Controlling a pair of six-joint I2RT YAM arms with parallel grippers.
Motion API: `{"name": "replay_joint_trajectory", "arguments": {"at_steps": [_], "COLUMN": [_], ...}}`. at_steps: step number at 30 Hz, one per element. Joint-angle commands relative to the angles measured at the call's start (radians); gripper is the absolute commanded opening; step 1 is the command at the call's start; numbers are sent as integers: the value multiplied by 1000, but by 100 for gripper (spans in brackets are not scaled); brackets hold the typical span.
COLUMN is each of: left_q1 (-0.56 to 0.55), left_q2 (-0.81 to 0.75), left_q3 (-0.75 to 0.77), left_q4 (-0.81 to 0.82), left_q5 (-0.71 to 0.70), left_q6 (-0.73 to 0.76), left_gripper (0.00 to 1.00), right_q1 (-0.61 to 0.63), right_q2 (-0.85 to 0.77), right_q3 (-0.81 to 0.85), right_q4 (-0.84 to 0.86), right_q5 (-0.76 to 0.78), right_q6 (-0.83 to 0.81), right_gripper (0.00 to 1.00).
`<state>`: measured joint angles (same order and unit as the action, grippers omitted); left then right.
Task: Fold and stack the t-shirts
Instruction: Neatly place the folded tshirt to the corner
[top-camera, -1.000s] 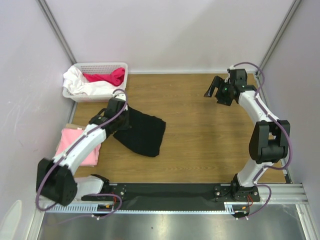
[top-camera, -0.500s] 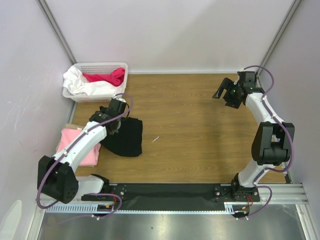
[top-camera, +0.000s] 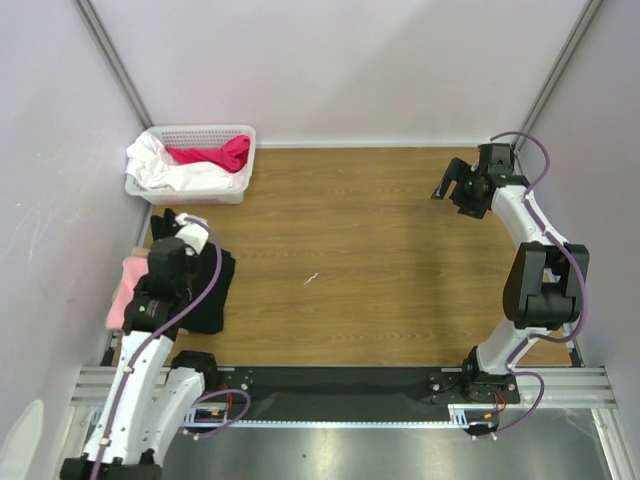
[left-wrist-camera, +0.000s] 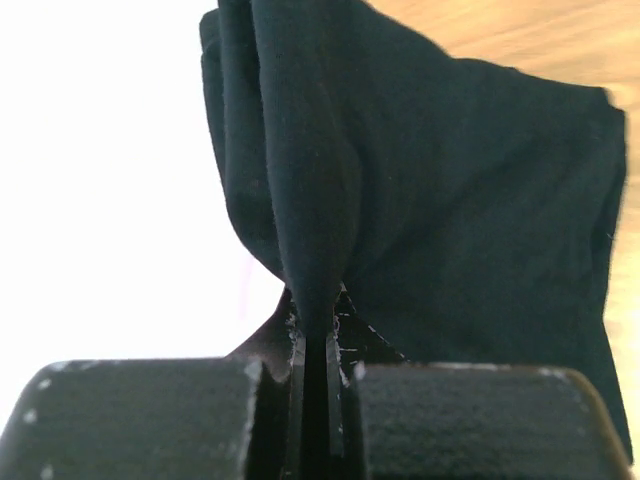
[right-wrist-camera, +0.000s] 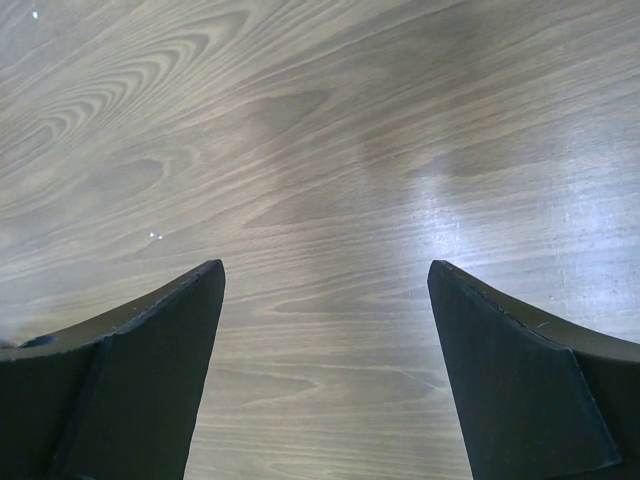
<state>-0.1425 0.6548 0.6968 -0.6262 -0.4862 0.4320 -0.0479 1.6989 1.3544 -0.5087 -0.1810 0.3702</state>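
Note:
The part of the folded pink t-shirt (top-camera: 127, 285) toward the nearest side is uncovered. My left gripper needs to bring the black t-shirt's fold toward that side and down over the pink t-shirt.
The black t-shirt (top-camera: 208, 290) lies bunched at the table's left edge, partly over the folded pink t-shirt (top-camera: 127, 285). My left gripper (top-camera: 172, 228) is above them, shut on a fold of the black t-shirt (left-wrist-camera: 440, 200). In the left wrist view the cloth is pinched thin between the jaws of the left gripper (left-wrist-camera: 315, 322) and drapes away to the right. Far off at the back right, my right gripper (top-camera: 452, 182) hovers open over bare wood. Nothing sits between the fingers of the right gripper (right-wrist-camera: 325, 280).
A white basket (top-camera: 200, 131) holding white and red cloth stands at the back left corner, just beyond the left gripper. The wooden table (top-camera: 380, 260) is walled on three sides, with the arm bases and a black rail along the near edge.
My left arm has swung left and toward the front, dragging the black t-shirt from the table's left-middle over the pink one. The right gripper drifted slightly right and stayed open.

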Motion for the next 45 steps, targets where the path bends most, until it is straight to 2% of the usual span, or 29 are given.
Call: {"name": "replay_joint_trajectory", "arguments": {"at_steps": [1, 5, 9, 16, 21, 28, 33, 39, 45], "left_q1": [113, 188, 274, 446, 553, 718, 765, 873, 897], "left_q2": [49, 126, 111, 91, 80, 152, 187, 227, 252], "left_q3": [10, 27, 66, 58, 21, 6, -23, -55, -146], "left_q4": [79, 29, 39, 62, 132, 235, 336, 434, 572], "left_q5": [95, 107, 171, 244, 302, 437, 457, 515, 521], "left_q6": [111, 139, 145, 278, 381, 454, 513, 536, 539], "left_gripper": [0, 1, 0, 0, 0, 0, 0, 0, 0], "right_q1": [0, -1, 0, 8, 17, 36, 45, 45, 91], "right_q2": [38, 80, 134, 162, 174, 203, 238, 261, 283], "right_q3": [29, 55, 104, 97, 98, 120, 169, 202, 245], "right_q4": [24, 25, 12, 12, 2, -2, -31, -34, -63], "right_q5": [29, 54, 55, 32, 49, 49, 58, 43, 48], "right_q6": [-7, -13, 5, 38, 39, 50, 39, 38, 16], "right_gripper": [89, 89, 88, 87, 87, 87, 87, 87, 87]}}
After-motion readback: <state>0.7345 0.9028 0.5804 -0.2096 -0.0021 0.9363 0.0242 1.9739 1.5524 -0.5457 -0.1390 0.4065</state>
